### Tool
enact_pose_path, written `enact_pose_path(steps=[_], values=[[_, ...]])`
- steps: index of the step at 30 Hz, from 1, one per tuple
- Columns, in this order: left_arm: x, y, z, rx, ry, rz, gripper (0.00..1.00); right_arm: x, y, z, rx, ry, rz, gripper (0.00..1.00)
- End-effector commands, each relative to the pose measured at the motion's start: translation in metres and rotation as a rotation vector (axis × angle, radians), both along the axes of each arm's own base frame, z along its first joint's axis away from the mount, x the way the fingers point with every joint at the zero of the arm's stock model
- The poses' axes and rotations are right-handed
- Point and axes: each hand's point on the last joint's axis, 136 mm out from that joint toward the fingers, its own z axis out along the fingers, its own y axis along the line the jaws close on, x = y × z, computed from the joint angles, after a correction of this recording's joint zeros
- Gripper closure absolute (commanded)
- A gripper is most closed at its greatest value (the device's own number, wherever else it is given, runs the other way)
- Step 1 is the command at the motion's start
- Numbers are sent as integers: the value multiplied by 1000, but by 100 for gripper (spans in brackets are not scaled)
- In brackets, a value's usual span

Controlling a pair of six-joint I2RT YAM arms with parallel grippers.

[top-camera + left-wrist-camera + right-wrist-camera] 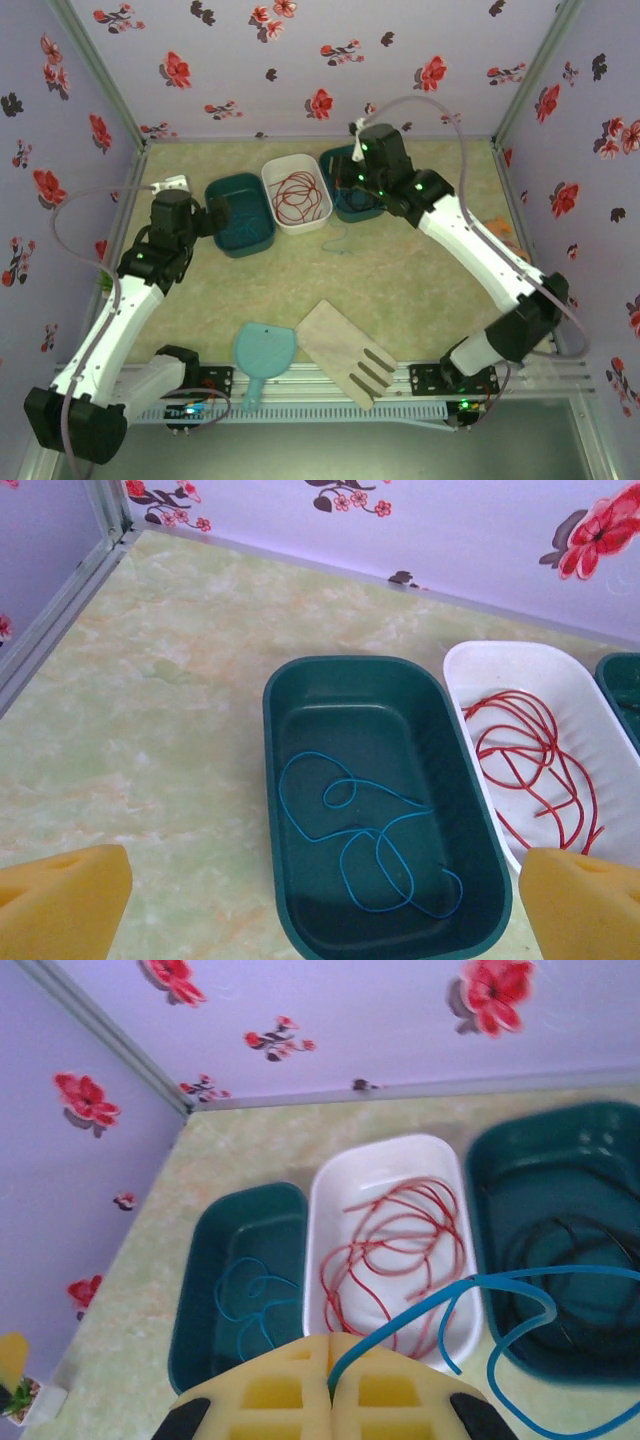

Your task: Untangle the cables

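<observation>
My right gripper should next move past the red cable (395, 1245) and down to let go, because the green tray with another teal-blue cable is below it, beyond the white tray.
My right gripper (330, 1360) is shut on a teal-blue cable (500, 1295) that loops off to the right above the trays. In the top view that cable (339, 240) dangles onto the table below the right gripper (350, 192). A red cable (395, 1245) lies coiled in the white tray (335, 1190). A black cable (570, 1260) lies in the right green tray (490, 1160). Another teal-blue cable (365, 845) lies looped in the left green tray (275, 710). My left gripper (325, 905) hovers open over that tray's near end, with nothing between its yellow fingers (65, 900).
The three trays stand side by side near the back wall (300, 60). A light-blue dustpan (265, 355) and a pale wooden slotted spatula (345, 350) lie near the front edge. Flowered walls close in the left, right and back sides.
</observation>
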Motion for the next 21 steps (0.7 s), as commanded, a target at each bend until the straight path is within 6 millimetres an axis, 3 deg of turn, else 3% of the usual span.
enact_pose_path(steps=[1, 5, 12, 21], values=[[-6, 10, 4, -19, -22, 54, 0, 4, 38, 25, 3, -64, 118, 100], [-10, 13, 10, -46, -48, 72, 0, 18, 81, 37, 21, -111, 197, 100], [-11, 14, 14, -71, -75, 86, 0, 39, 150, 25, 38, -126, 304, 100], [-13, 17, 7, -100, -76, 115, 0, 53, 197, 5, 105, -129, 354, 100]])
